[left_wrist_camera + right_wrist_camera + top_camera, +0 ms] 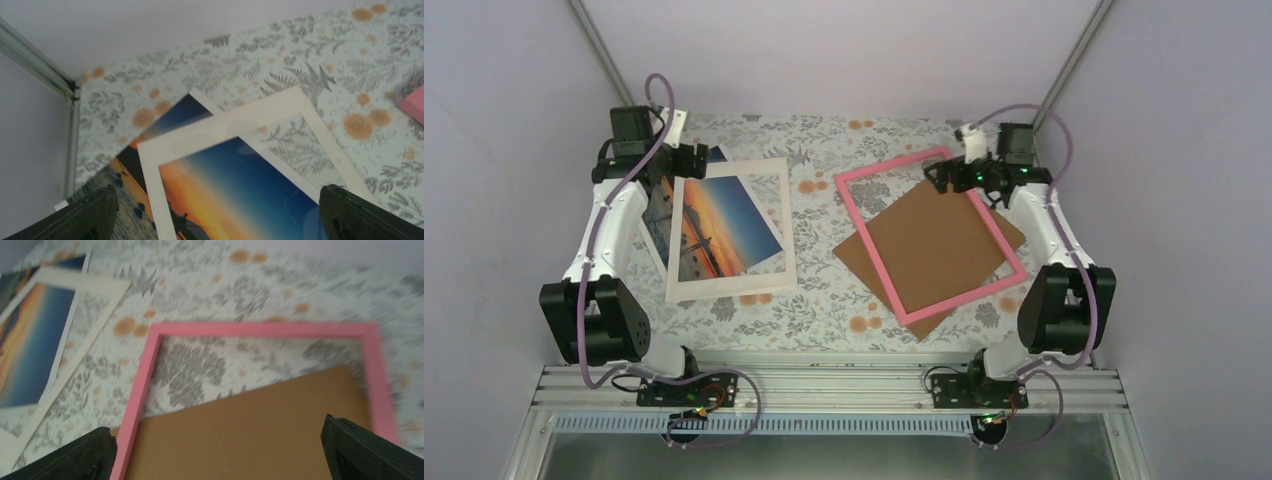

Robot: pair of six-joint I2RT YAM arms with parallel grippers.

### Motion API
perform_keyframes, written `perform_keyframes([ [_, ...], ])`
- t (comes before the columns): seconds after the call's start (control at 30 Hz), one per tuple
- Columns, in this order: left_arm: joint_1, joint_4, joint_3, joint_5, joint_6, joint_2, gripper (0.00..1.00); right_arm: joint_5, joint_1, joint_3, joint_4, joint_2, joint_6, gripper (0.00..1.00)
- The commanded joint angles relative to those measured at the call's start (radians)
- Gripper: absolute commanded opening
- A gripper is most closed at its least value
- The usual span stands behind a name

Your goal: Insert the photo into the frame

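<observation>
The pink frame (870, 250) lies over the backing board. Next I should bring my right gripper back and down to grab the frame's mat-side edge.
The photo (722, 225), a sunset print, lies on the left of the table, mostly under a cream-white mat board (729, 285). It shows through the mat's window and sticks out at the mat's left side. In the left wrist view the photo (235, 190) lies skewed under the mat (220, 125). The pink frame (870, 250) lies flat on the right, on top of a brown backing board (934, 255). My left gripper (679, 160) hovers open and empty over the mat's far left corner (215, 220). My right gripper (954, 175) hovers open and empty over the frame's far corner (220, 455); the frame (260, 330) is blurred there.
The table wears a floral cloth (814, 300). Walls close in at the back and both sides, with metal posts in the far corners (604, 50). The backing board (250, 430) pokes out past the frame's left and right edges.
</observation>
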Motion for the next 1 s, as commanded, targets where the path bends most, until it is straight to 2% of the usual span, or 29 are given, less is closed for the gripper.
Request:
perform_keyframes([
  [0.0,-0.033,0.031,-0.060,-0.074,-0.030,-0.001,1.00,0.118,0.118,-0.068,-0.019,0.037,0.015,1.00],
  [0.23,-0.065,0.044,-0.132,-0.132,-0.055,-0.010,1.00,0.266,0.311,-0.103,-0.043,0.146,0.098,1.00],
  [0.43,-0.074,0.061,-0.161,-0.182,-0.080,-0.017,1.00,0.349,0.422,-0.071,-0.058,0.253,0.162,1.00],
  [0.57,-0.075,0.073,-0.172,-0.207,-0.099,-0.019,1.00,0.369,0.477,-0.027,-0.073,0.326,0.189,0.96],
  [0.83,-0.075,0.086,-0.184,-0.244,-0.114,-0.018,1.00,0.410,0.552,0.030,-0.066,0.430,0.233,0.75],
  [0.97,-0.075,0.092,-0.182,-0.262,-0.122,-0.010,1.00,0.436,0.572,0.046,-0.051,0.461,0.250,0.58],
])
